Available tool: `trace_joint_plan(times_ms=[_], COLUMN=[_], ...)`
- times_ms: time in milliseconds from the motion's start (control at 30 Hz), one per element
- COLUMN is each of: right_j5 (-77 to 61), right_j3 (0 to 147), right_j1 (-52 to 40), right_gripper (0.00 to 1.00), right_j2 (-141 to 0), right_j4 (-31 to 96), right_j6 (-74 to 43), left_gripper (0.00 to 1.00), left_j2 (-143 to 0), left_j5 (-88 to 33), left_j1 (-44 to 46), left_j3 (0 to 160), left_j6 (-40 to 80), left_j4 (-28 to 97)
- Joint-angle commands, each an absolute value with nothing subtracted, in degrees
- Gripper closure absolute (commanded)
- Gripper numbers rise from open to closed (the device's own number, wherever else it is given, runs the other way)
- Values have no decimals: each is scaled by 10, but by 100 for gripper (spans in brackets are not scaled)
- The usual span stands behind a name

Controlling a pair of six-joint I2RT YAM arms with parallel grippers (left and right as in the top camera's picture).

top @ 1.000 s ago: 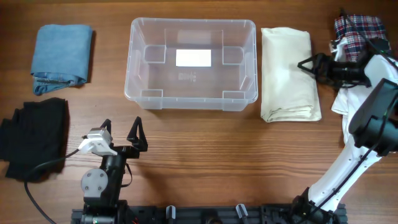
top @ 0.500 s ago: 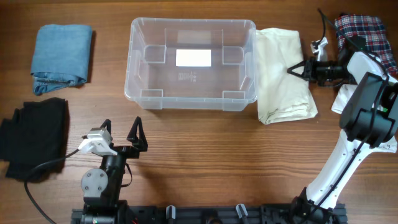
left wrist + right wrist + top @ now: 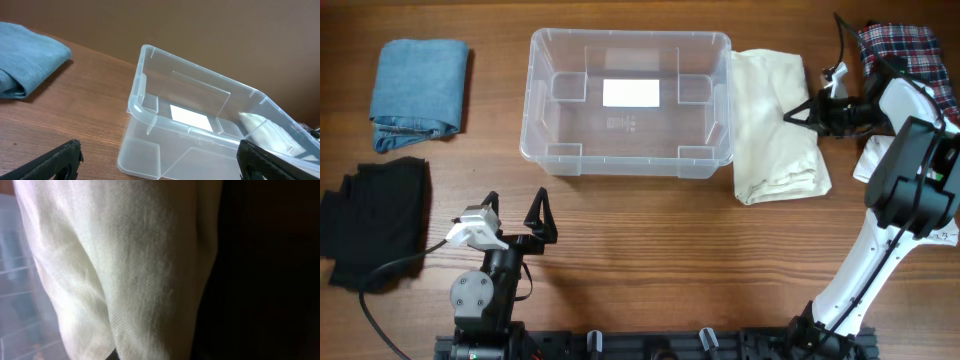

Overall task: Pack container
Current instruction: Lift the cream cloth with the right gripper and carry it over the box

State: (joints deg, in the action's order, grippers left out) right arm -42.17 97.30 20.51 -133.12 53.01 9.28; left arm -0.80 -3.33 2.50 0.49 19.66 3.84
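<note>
My right gripper should next move up, then left in the overhead view and down into the container to release, because the bottom of the container holds only a label.
The container (image 3: 630,37) is a clear plastic bin at the table's back centre, with only a white label on its base. A folded cream garment (image 3: 770,125) lies against its right wall, rumpled at its right edge. My right gripper (image 3: 793,114) is shut on that right edge, and the cream cloth (image 3: 125,255) fills the right wrist view. My left gripper (image 3: 516,203) stands open around mid-table, just in front of the container's front left corner, with nothing between its fingers (image 3: 60,159).
A folded blue garment (image 3: 418,85) lies at the back left and a black garment (image 3: 375,220) at the front left. A plaid garment (image 3: 905,50) and something white (image 3: 873,160) sit at the far right behind the right arm.
My right gripper has shut on the cream garment's right edge after pushing it slightly left against the container. The left arm has not moved.
</note>
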Motion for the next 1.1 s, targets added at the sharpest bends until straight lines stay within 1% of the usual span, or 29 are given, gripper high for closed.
trace_joint_plan(times_ms=[0,133,233,367,467,533,600,767,900,1067], right_j5=[-383,-383,-383,-367,-334,-297,-260,-240,-204,-203], right_j3=[993,1000,1000,1000,1000,1000,1000,999,999,999], right_j1=[203,201,196,168,123,81,39,-69,-147,-221], right_gripper=[96,95,96,96,96,96,96,96,96,96], right_j2=[-1242,-1140,-1069,-960,-901,-871,-854,-853,-865,-907], right_j4=[535,536,536,532,523,515,500,470,399,323], right_j6=[105,109,131,215,281,346,405,555,571,585], left_gripper=[0,0,0,0,0,0,0,0,0,0], left_j2=[-4,-4,-4,-4,-4,-4,-4,-4,-4,-4], left_j5=[-32,-32,-32,-32,-32,-32,-32,-32,-32,-32], left_j1=[21,21,21,21,21,21,21,21,21,21], left_j3=[3,3,3,3,3,3,3,3,3,3], left_j6=[197,197,197,197,197,197,197,197,197,197], left_j4=[42,42,42,42,42,42,42,42,42,42])
